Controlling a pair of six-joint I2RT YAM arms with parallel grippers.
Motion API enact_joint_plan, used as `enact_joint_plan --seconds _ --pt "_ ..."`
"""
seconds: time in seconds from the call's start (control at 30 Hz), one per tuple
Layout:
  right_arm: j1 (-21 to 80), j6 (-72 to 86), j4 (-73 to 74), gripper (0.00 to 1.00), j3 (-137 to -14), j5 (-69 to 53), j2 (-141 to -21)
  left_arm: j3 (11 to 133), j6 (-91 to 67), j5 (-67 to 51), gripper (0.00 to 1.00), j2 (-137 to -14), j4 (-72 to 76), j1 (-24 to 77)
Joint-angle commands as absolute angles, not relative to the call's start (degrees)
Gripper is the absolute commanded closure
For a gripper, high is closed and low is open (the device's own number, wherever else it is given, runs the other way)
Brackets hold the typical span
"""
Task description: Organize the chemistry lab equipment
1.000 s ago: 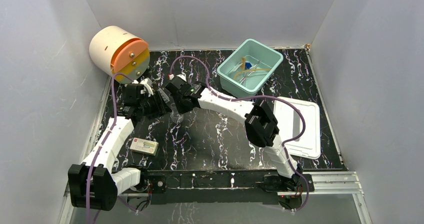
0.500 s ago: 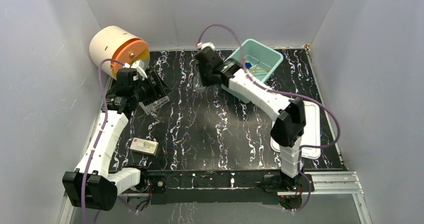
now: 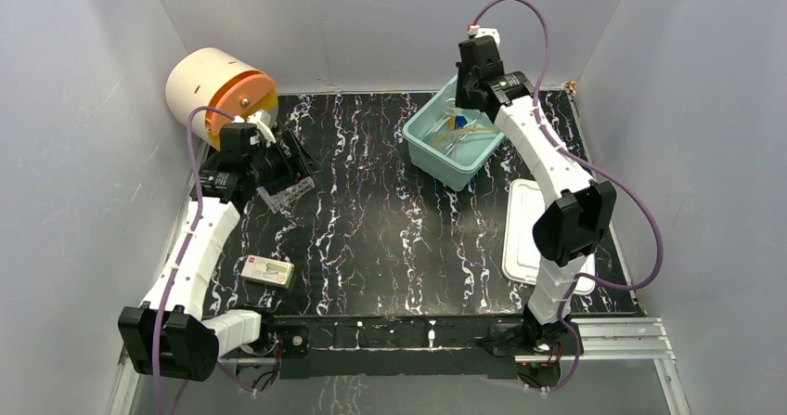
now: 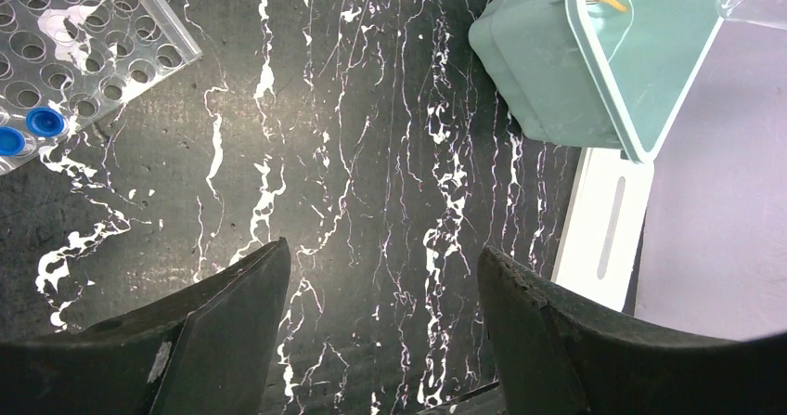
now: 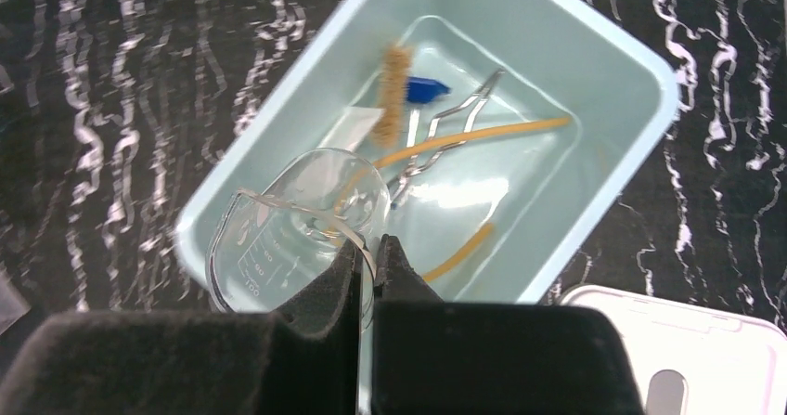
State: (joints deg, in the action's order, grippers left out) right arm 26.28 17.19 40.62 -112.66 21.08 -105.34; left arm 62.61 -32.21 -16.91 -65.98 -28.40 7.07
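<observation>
I will next lower my right gripper into the teal tub (image 3: 429,150) and release the beaker beside the tongs on the tub's open bottom, which the tan tube leaves clear.
My right gripper (image 5: 369,248) is shut on the rim of a clear glass beaker (image 5: 295,225) and holds it above the teal tub (image 5: 608,48). The gripper also shows in the top view (image 3: 461,99) over the tub (image 3: 429,150). In the tub lie a tan rubber tube (image 5: 483,135), metal tongs (image 5: 444,123), a thing with a blue end (image 5: 425,89), a brush (image 5: 393,95) and a white packet (image 5: 357,123). My left gripper (image 4: 380,276) is open and empty above the table. A clear rack (image 4: 74,53) with blue-capped vials lies just in front of it, partly under it, seen in the top view (image 3: 286,193).
A white and orange drum (image 3: 221,90) lies at the back left. A flat white slotted lid (image 3: 543,234) lies at the right, also in the left wrist view (image 4: 603,239). A small box (image 3: 268,271) lies near the front left. White walls close in the table.
My right arm has swung from the middle left of the table to the back right, carrying the beaker over the tub. My left arm drew back left and has hardly moved since.
</observation>
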Motion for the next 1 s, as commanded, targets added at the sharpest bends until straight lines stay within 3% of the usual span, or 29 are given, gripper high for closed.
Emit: enact_joint_plan --seconds 0.0,0.57,0.97 --pt "20.90 18.48 40.64 0.97 -114.13 21.89 -109.21 63.00 -32.61 -17.16 0.27 -66.80 -29.88 6.94" --pt "15.45 22.46 63.48 0.97 -141.24 21.50 -133.47 60.37 -32.62 -12.23 0.26 -72.21 -34.20 6.94" --pt "14.97 23.30 65.98 0.95 -141.52 20.81 -138.34 60.63 -31.11 -9.91 0.25 -73.13 -35.24 6.94"
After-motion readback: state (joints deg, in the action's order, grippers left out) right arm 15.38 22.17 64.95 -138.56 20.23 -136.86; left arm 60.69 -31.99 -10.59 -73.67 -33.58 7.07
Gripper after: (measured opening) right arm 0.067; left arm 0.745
